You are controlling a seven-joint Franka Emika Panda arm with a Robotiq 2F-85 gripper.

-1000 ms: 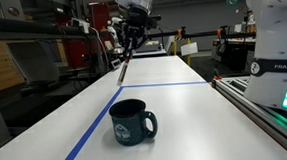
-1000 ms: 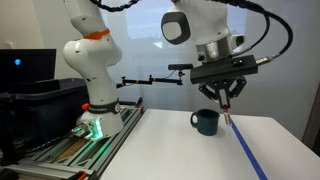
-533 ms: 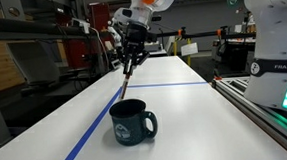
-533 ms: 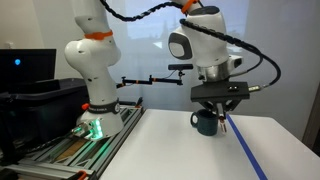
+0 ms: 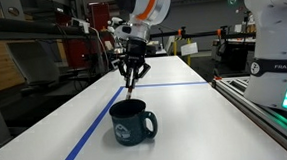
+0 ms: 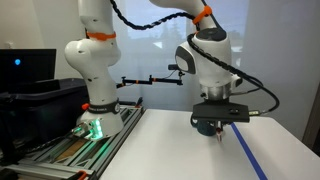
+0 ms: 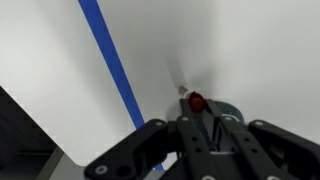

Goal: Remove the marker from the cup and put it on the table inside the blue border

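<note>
The marker's lower end already hangs outside the cup, near the table. I will next lower my gripper slightly toward the white table beside the cup and let go of the marker [image 5: 131, 89].
My gripper [image 5: 132, 71] is shut on the marker [image 5: 131, 89], which hangs tip-down just above the white table, behind the dark green cup [image 5: 132, 121]. In an exterior view the gripper [image 6: 218, 122] is low beside the cup [image 6: 203, 124] and partly covers it. In the wrist view the marker's red end [image 7: 196, 100] sticks out between the fingers of the gripper [image 7: 197, 116], close to the table surface. The blue border tape [image 7: 112, 62] runs to the left of it. A dark edge of the cup [image 7: 233, 111] shows behind the fingers.
The blue tape [image 5: 92, 133] runs along the table's side and another strip [image 5: 174, 85] crosses it farther back. My arm's white base [image 5: 278, 52] and a rail stand at one side. The base also shows in an exterior view [image 6: 92, 90].
The gripper has come down with the marker, from high above the table to just over it, near the cup.
</note>
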